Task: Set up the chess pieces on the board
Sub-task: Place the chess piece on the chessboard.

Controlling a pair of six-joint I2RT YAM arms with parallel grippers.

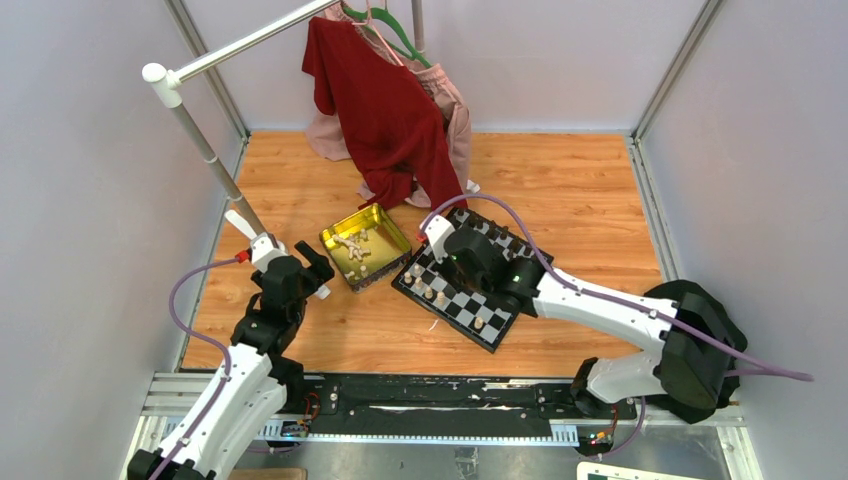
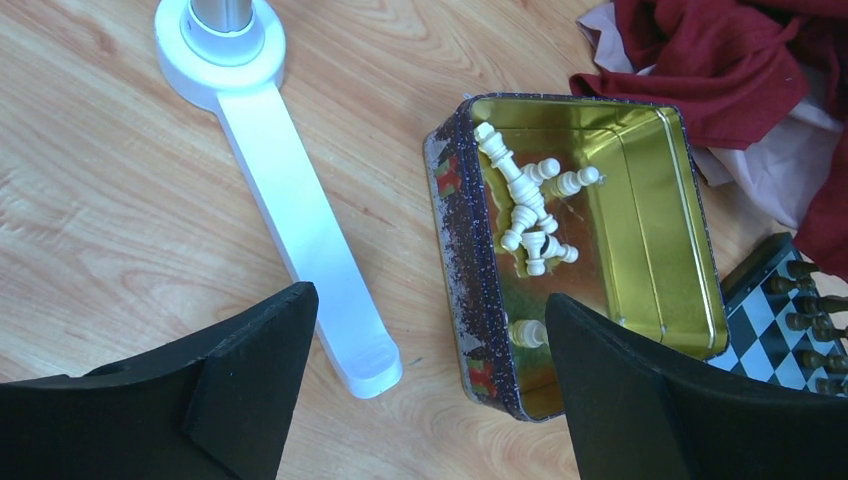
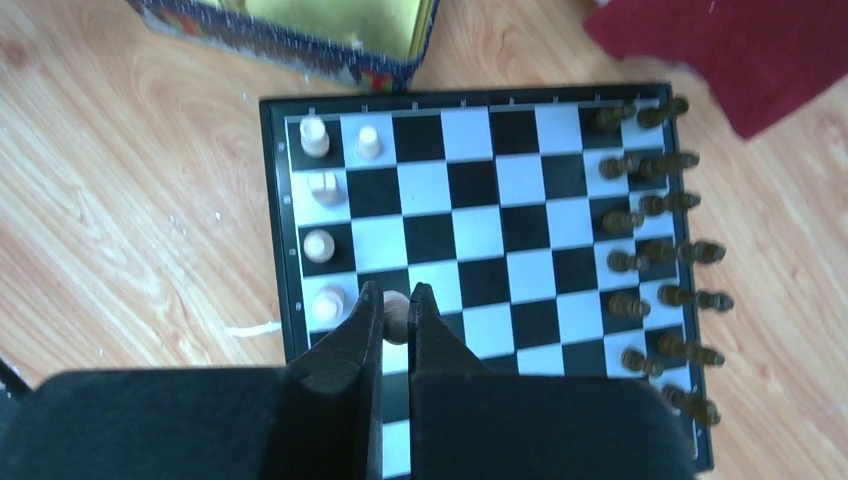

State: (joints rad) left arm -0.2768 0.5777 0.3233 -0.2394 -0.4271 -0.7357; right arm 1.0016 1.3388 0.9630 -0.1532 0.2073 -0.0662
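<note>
I will move my right gripper back and down onto the gap beside the lone tan piece and release there, since that gap is in the board's edge row.
The black-and-white board (image 1: 497,322) lies right of centre on the wooden table; it fills the right wrist view (image 3: 470,215). Several dark pieces (image 3: 655,255) stand in two rows on its right side. A few tan pieces (image 3: 320,190) stand along its left edge. My right gripper (image 3: 397,305) is shut on a tan piece (image 3: 396,316) over the board's left part. My left gripper (image 2: 430,345) is open and empty, well above the table and rack foot, left of the gold tin (image 2: 650,240). Several cream pieces (image 2: 530,205) lie loose inside the tin.
A white rack foot (image 2: 300,230) lies on the table left of the tin. A dark red garment (image 1: 385,110) and a pink one hang from the rack and drape onto the table behind the tin and board.
</note>
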